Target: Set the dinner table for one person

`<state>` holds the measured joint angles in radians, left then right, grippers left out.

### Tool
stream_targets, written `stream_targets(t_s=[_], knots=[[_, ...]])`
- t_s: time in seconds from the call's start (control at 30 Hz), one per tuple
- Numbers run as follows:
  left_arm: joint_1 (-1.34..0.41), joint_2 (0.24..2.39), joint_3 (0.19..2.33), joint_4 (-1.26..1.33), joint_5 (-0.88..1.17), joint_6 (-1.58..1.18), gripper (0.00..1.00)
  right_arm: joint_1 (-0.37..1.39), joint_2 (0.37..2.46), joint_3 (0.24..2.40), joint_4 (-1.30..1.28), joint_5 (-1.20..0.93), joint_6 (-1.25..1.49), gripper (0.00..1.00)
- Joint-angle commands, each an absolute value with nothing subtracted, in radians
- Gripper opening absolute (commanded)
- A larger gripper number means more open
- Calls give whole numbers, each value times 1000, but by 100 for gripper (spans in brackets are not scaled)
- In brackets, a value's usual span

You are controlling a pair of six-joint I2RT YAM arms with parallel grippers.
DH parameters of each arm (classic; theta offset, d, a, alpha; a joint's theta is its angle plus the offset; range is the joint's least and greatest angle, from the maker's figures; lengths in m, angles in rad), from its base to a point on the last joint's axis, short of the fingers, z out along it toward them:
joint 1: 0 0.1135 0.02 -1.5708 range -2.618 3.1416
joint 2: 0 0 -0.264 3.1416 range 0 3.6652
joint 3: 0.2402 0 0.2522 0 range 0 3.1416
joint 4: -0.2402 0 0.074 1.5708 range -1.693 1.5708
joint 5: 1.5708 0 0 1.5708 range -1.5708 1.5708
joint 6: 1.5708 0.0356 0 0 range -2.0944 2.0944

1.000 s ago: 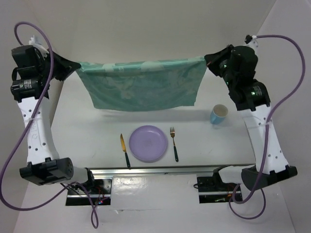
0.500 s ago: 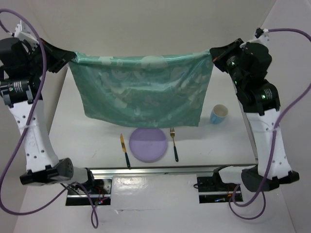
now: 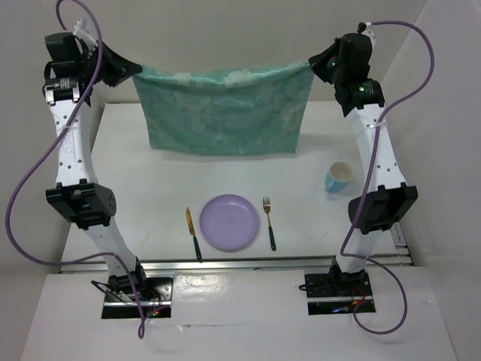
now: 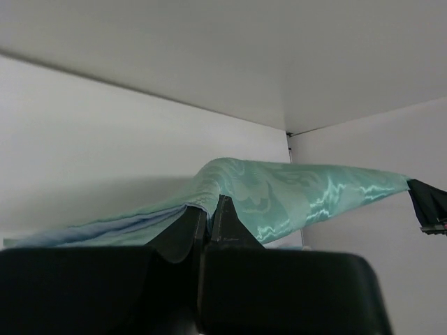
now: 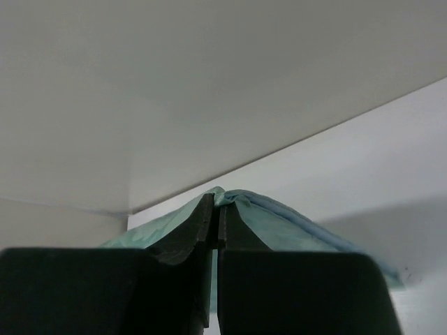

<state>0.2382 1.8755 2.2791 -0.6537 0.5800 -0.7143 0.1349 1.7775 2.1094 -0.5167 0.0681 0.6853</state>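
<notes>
I should next move my left gripper back and down toward the bare table beyond the knife and release the mat's corner, as the mat (image 3: 224, 111) still hangs above the table.
A teal-green patterned cloth mat (image 3: 224, 111) hangs stretched in the air over the far part of the white dinner table (image 3: 150, 188). My left gripper (image 3: 134, 73) is shut on its left top corner, and my right gripper (image 3: 311, 66) is shut on its right top corner. In the left wrist view the gripper (image 4: 209, 207) pinches the cloth (image 4: 293, 195). The right wrist view shows the other gripper (image 5: 217, 202) clamped on a bunched corner of cloth (image 5: 293, 230). On the near table lie a purple plate (image 3: 229, 222), a knife (image 3: 192, 233) to its left and a fork (image 3: 268, 223) to its right.
A light blue cup (image 3: 339, 177) stands upright at the right of the table. White walls close in the back and both sides. Purple cables loop from both arms. A metal rail (image 3: 240, 263) runs along the near edge.
Both arms have stretched away toward the back wall, carrying the cloth farther back. The plate, which the cloth partly covered half a second ago, is in full view again.
</notes>
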Motion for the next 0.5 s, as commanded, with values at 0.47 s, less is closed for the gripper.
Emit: stream_targets(t_s=[0.47], knots=[[256, 1616, 1394, -245, 707, -714, 0, 97, 1511, 1290, -215, -104, 747, 0]])
